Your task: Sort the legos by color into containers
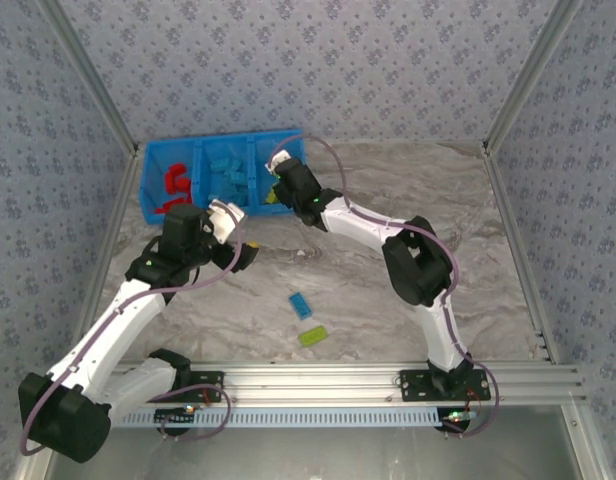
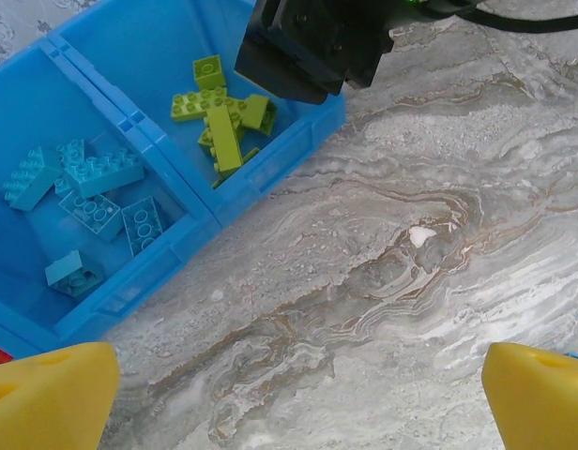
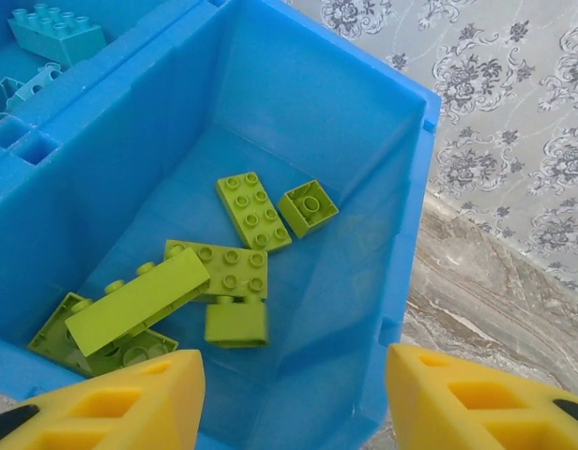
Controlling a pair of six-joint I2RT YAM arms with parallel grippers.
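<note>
The light blue lego lies loose on the tabletop. My left gripper will come back from the bin (image 1: 151, 180) and move down to close on the lego's far end (image 1: 297, 299).
The blue bin (image 1: 151, 180) stands at the back left, split into three containers. Red legos (image 1: 175, 182) lie in the left one, light blue legos (image 1: 228, 175) in the middle one and lime green legos (image 3: 242, 211) in the right one. My right gripper (image 3: 294, 394) hangs open over the green compartment with nothing between its fingers, a small green brick (image 3: 235, 322) lying just below it. My left gripper (image 2: 298, 394) is open above bare marble, just in front of the bin. On the table lie a loose light blue lego (image 1: 302, 305) and a loose green lego (image 1: 312, 336).
The right arm's black wrist (image 2: 312, 42) overhangs the bin's near right corner (image 2: 270, 169), close to my left gripper (image 1: 240, 245). Patterned walls enclose the marble table (image 1: 438, 200), and an aluminium rail (image 1: 338, 380) runs along the front.
</note>
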